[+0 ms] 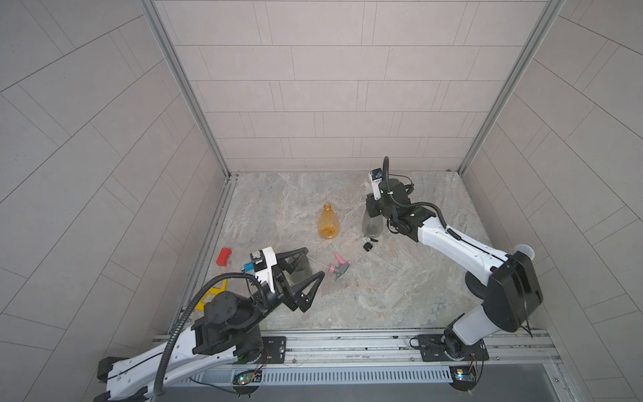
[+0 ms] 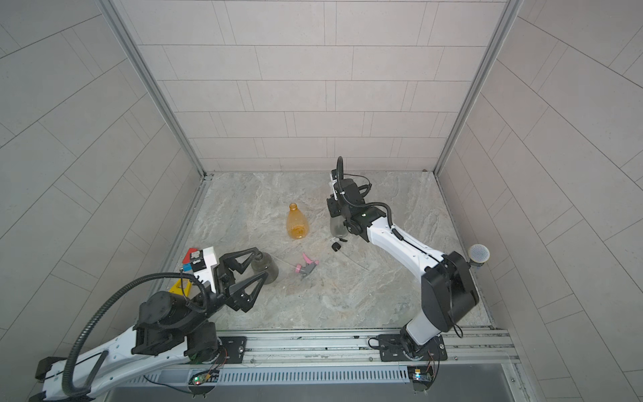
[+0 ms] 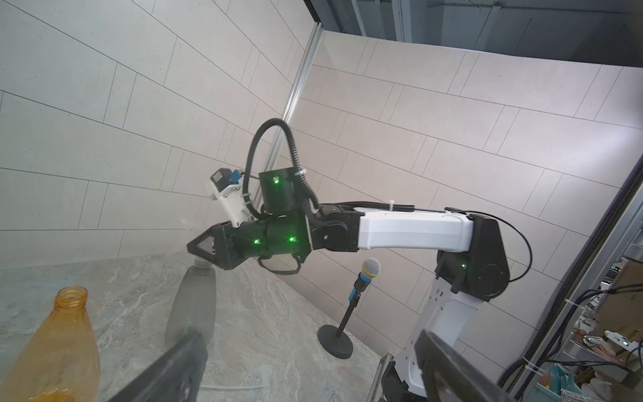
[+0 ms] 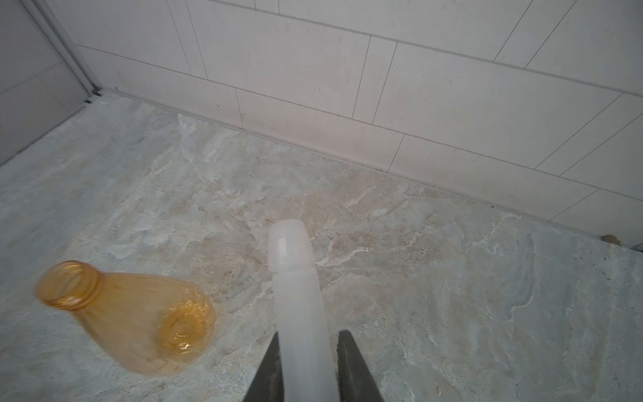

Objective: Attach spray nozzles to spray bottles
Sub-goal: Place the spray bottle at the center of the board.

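My right gripper needs to ease the white spray nozzle down and outward next and release it there. The smoky grey bottle's neck is directly below my right gripper.
An open orange-amber spray bottle stands mid-table. To its right stands a smoky grey spray bottle. My right gripper sits right over that bottle's neck and is shut on the white spray nozzle. A second grey bottle stands at the front left, under the spread fingers of my open left gripper. The left wrist view shows nothing between those fingers. The pink-and-grey nozzle and the black-and-white nozzle lie loose on the table.
A red block and a yellow piece lie by the left edge. A microphone on a stand stands at the right, beside the right arm. Tiled walls close three sides, and a metal rail runs along the front.
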`<state>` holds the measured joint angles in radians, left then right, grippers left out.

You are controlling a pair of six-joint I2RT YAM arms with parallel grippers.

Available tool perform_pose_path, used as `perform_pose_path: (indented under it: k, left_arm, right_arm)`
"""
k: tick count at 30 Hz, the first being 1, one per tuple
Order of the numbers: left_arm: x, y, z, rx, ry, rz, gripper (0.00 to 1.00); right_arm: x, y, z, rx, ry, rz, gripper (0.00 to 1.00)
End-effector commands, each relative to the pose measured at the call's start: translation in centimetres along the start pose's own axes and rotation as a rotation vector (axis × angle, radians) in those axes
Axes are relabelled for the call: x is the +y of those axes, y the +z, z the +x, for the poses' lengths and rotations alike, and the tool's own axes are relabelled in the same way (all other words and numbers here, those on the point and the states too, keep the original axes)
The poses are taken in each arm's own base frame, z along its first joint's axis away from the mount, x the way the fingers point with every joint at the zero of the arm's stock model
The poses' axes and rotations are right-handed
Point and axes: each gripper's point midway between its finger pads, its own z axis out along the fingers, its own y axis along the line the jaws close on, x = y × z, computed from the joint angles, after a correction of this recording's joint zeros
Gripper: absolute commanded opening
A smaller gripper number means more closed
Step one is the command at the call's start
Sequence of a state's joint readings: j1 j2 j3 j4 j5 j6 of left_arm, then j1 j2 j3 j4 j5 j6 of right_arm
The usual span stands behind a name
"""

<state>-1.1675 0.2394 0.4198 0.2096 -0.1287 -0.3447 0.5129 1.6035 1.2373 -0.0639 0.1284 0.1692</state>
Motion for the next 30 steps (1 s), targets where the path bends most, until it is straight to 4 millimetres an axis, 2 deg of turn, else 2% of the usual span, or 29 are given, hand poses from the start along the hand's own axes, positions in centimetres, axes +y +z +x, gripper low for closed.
perform_pose_path:
  k: [1, 7, 14, 22, 27, 30]
  left_arm:
    - [0.1, -0.5, -0.4, -0.012, -0.008, -0.005, 1.0]
    - [0.4, -1.0, -0.6, -0.022, -0.007, -0.011, 1.0]
    - [0.7, -1.0, -0.3, -0.013, 0.003, -0.027, 1.0]
    - [1.2, -1.1, -0.2, -0.014, 0.012, -0.052, 1.0]
    - [1.3, -1.0, 0.0, -0.008, 0.015, -0.059, 1.0]
    - [1.4, -1.0, 0.1, -0.006, 0.014, -0.062, 1.0]
  right_arm:
    - [0.5, 0.5, -4.7, -0.176, 0.044, -0.02, 0.0]
    - [-0.4, 3.9, -4.1, -0.171, 0.03, 0.06, 0.0]
    - [-1.1, 6.2, -3.5, -0.165, 0.052, 0.078, 0.0]
    - [-0.8, 7.4, -2.7, -0.142, 0.067, 0.053, 0.17]
    - [-0.6, 7.6, -2.3, -0.141, 0.089, 0.04, 0.41]
    - [-0.5, 7.5, -2.5, -0.146, 0.096, 0.039, 0.47]
